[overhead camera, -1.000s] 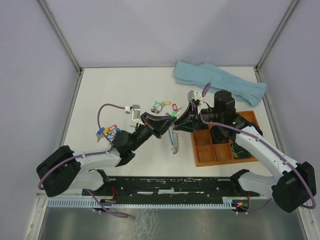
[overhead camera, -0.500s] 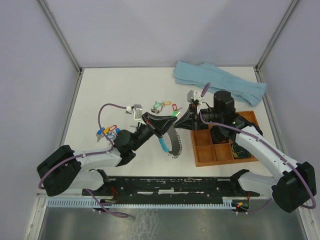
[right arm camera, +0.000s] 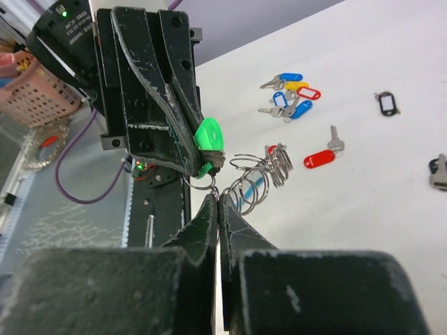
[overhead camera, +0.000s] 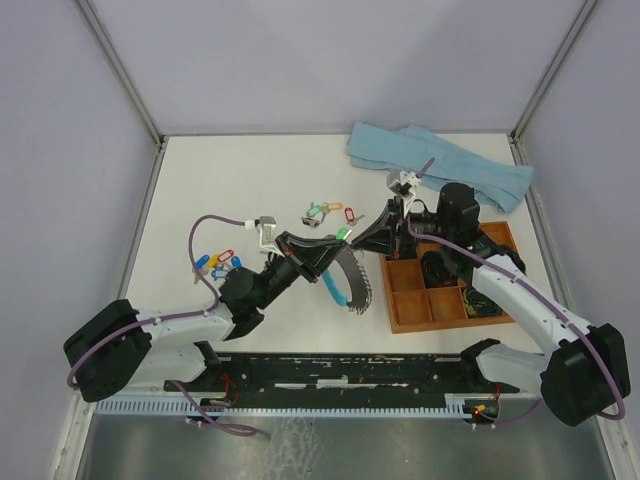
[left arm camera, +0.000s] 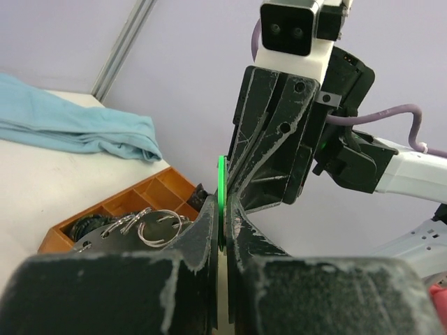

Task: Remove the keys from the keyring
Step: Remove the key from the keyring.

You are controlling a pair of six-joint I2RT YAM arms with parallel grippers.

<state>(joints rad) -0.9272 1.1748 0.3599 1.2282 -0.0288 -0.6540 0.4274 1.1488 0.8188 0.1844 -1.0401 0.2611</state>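
My left gripper lowers the green tag onto the bare tabletop by the red-tagged key next and releases it there, since that spot lies below and to the left in the top view.
Both grippers meet above the table's middle. My left gripper [overhead camera: 333,243] [left arm camera: 222,209] is shut on the green tag [left arm camera: 221,178] [right arm camera: 207,136] of a key. Facing it, my right gripper [overhead camera: 364,238] [right arm camera: 218,199] is shut, its tips pinching a thin wire ring where the tag joins the keyring [right arm camera: 260,176]. The keyring [overhead camera: 347,284] hangs below them, its light-blue arc on the left and jagged silver rings on the right. Loose keys lie on the table: green and red tags [overhead camera: 326,212] behind, red, blue and yellow tags [overhead camera: 216,263] [right arm camera: 290,94] at the left, one red-tagged key [right arm camera: 321,157].
An orange compartment tray [overhead camera: 410,305] [left arm camera: 133,202] sits at the right under the right arm, with dark items in it. A light-blue cloth [overhead camera: 440,165] [left arm camera: 77,129] lies at the back right. A small black tag frame [right arm camera: 386,103] rests on the table.
My right gripper has shut on the wire ring and drawn slightly right. The hanging keyring turned from edge-on to broadside. The left arm shifted a little left, still gripping the green tag.
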